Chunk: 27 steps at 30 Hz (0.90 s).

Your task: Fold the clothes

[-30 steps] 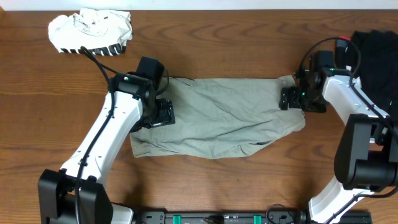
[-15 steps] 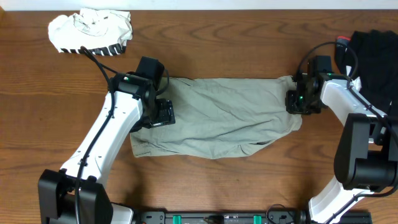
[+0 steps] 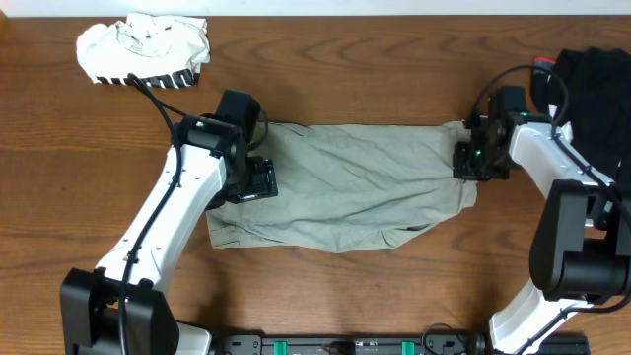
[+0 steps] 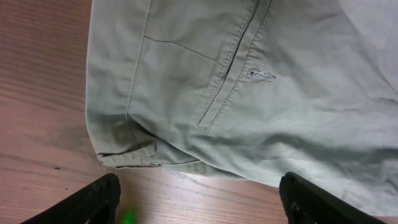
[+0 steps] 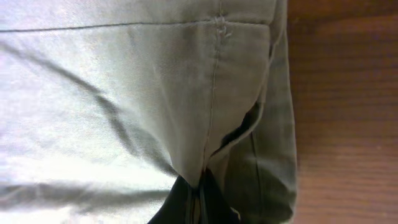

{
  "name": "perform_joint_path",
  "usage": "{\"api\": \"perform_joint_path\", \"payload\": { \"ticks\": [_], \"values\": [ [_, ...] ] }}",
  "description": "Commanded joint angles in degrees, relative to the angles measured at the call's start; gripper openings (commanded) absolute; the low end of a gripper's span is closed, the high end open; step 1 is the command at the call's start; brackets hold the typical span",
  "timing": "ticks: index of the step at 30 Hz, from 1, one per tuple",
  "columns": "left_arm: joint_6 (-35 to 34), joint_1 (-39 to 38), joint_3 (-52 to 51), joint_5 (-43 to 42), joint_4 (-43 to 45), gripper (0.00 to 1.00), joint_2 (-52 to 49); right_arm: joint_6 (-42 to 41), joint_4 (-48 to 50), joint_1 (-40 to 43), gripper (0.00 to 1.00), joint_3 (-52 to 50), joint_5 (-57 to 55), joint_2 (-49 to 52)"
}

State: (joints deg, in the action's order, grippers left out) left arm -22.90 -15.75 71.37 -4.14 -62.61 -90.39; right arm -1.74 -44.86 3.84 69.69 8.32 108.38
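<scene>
I will move my right gripper to the left in the overhead view over the shorts' middle (image 3: 350, 187) next and release the fold there, as the cloth still lies spread wide.
The khaki-grey shorts (image 3: 345, 187) lie spread flat across the middle of the table. My right gripper (image 3: 471, 160) is shut on a pinch of cloth at their right edge; in the right wrist view the fabric (image 5: 205, 124) runs down into the closed fingers (image 5: 198, 202). My left gripper (image 3: 248, 182) hovers over the shorts' left end, open. In the left wrist view its two fingertips (image 4: 93, 200) stand wide apart over bare wood, just short of the hem and pocket seam (image 4: 217, 87).
A white garment with black stripes (image 3: 145, 49) is bunched at the back left corner. A black garment (image 3: 596, 84) lies at the right edge behind my right arm. Bare wood surrounds the shorts.
The right gripper dipped slightly at the shorts' right edge and closed on the cloth, pulling that edge in a little. The left arm stayed still.
</scene>
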Motion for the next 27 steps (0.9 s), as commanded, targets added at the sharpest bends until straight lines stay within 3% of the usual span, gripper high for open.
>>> {"api": "perform_joint_path", "payload": {
  "ticks": [1,14,27],
  "values": [
    [-0.1,0.1,0.3,0.1,-0.1,0.84,-0.2,-1.2,-2.1,-0.9,0.01,4.5,-0.8,-1.0],
    [-0.1,0.1,0.3,0.1,-0.1,0.84,-0.2,-7.0,-7.3,-15.5,0.01,6.4,-21.9,-1.2],
    [-0.1,0.1,0.3,0.1,-0.1,0.84,-0.2,-15.0,-9.9,-27.2,0.01,6.4,-26.4,-1.2]
  ]
}}
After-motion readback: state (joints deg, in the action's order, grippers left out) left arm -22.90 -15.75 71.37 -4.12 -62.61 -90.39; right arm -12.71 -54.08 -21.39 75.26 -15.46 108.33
